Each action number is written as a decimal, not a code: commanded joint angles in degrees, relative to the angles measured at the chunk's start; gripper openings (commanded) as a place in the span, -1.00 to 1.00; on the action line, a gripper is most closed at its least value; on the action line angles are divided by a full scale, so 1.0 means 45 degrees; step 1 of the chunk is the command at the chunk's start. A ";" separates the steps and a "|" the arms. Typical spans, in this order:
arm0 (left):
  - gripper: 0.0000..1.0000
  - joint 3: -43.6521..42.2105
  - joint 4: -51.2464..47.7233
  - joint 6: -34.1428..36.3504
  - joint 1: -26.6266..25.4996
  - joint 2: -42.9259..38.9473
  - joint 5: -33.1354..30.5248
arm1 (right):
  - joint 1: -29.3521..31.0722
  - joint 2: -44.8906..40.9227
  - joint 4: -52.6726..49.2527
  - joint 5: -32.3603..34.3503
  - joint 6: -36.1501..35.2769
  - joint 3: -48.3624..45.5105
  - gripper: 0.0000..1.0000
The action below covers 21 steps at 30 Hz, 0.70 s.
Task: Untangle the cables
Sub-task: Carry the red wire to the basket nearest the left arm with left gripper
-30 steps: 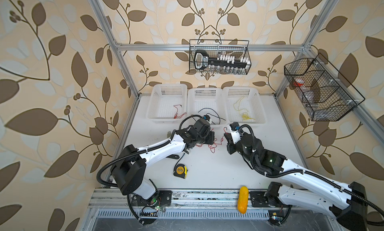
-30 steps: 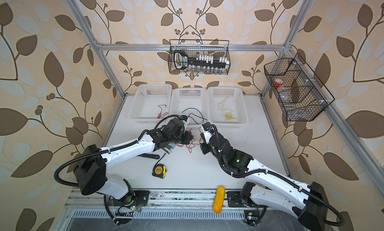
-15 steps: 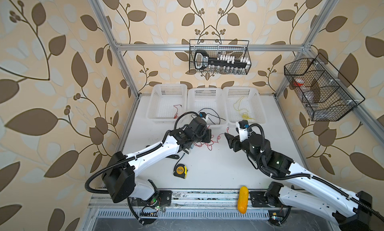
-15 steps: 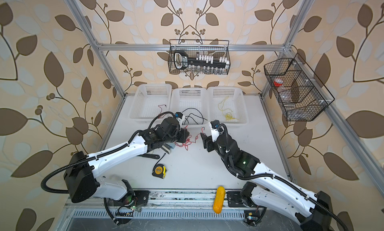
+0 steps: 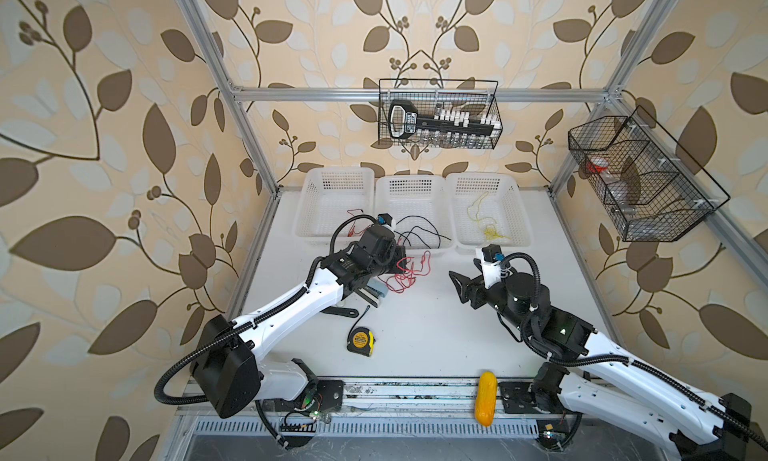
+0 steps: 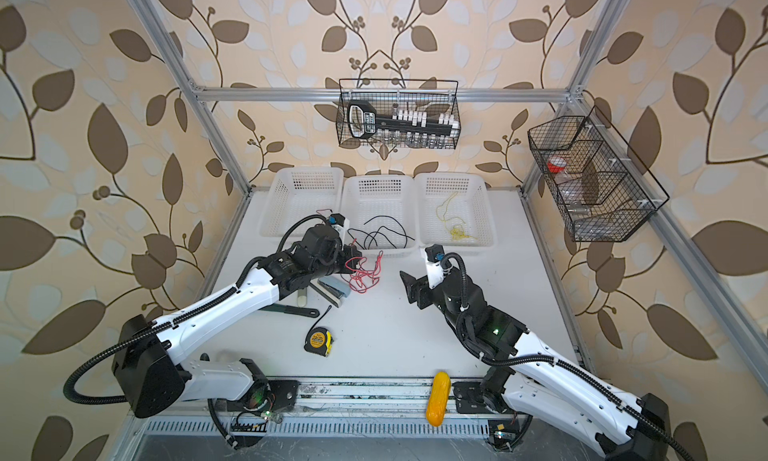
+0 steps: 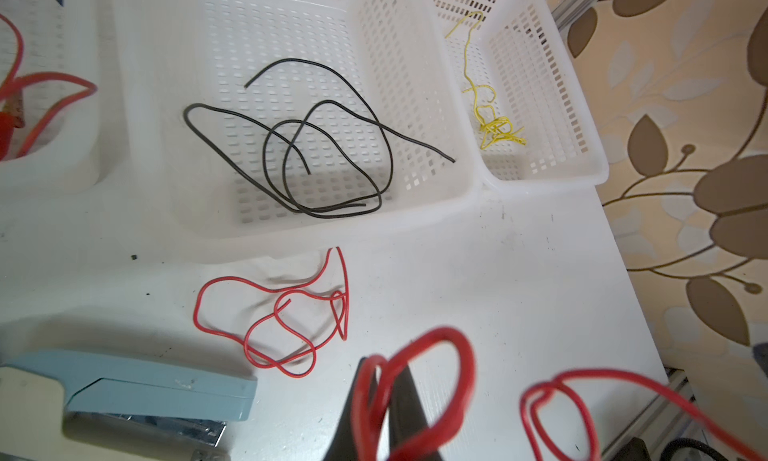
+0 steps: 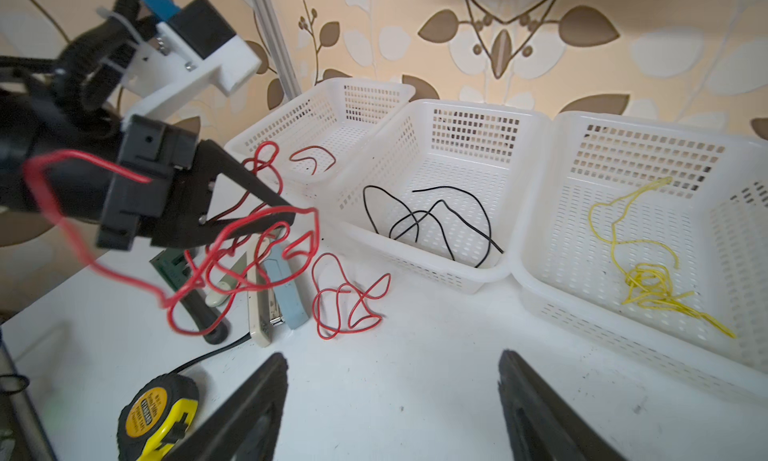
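The basket holding red cable [image 5: 339,211] lies outward and to the left of the left gripper. The robot will swing that gripper outward and to the left, away from the middle basket [image 5: 409,184], and let its cable go over the basket with the red cable.
My left gripper [image 7: 384,367] is shut on a red cable [image 7: 453,355] that loops round its fingers and hangs above the table; from the right wrist that gripper [image 8: 286,218] shows with red loops [image 8: 216,263] dangling from it. A second red cable [image 8: 345,301] lies loose on the table in front of the middle basket [image 5: 409,184]. That basket holds black cables [image 7: 311,147]. A yellow cable [image 8: 648,280] lies in the right basket [image 5: 515,214], and a red one [image 8: 311,160] in the left basket [image 5: 307,205]. My right gripper [image 8: 392,357] stands open over bare table, right of the red cables [image 5: 409,272].
A pale blue stapler [image 7: 145,388] and a black-handled tool [image 5: 340,312] lie under my left wrist. A yellow tape measure [image 5: 360,341] sits nearer the front. A yellow object [image 5: 486,396] rests on the front rail. Wire baskets [image 5: 440,114] hang on the walls.
My right gripper has opened, let go of the red cables and drawn back to the right. My left gripper stays shut on its red cable and has shifted slightly left.
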 commanded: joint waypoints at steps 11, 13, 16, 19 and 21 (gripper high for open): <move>-1.00 0.1083 -0.1606 0.0443 0.2851 -0.0566 -0.0519 | -0.0041 0.0229 0.0548 -0.0722 -0.0230 -0.0473 0.67; -1.00 0.1823 -0.2055 0.0571 0.3829 -0.0243 -0.0598 | -0.0043 0.0439 0.0571 -0.0656 -0.0078 -0.0519 0.67; -1.00 0.3047 -0.2624 0.0594 0.5358 0.0546 -0.0543 | -0.0041 0.0738 0.0583 -0.0578 0.0074 -0.0534 0.67; -1.00 0.4176 -0.3037 0.0671 0.6392 0.1479 -0.0711 | -0.0041 0.0985 0.0569 -0.0662 0.0105 -0.0533 0.67; -1.00 0.4791 -0.3156 0.0644 0.7003 0.2612 -0.0488 | -0.0041 0.1113 0.0557 -0.0671 0.0106 -0.0527 0.68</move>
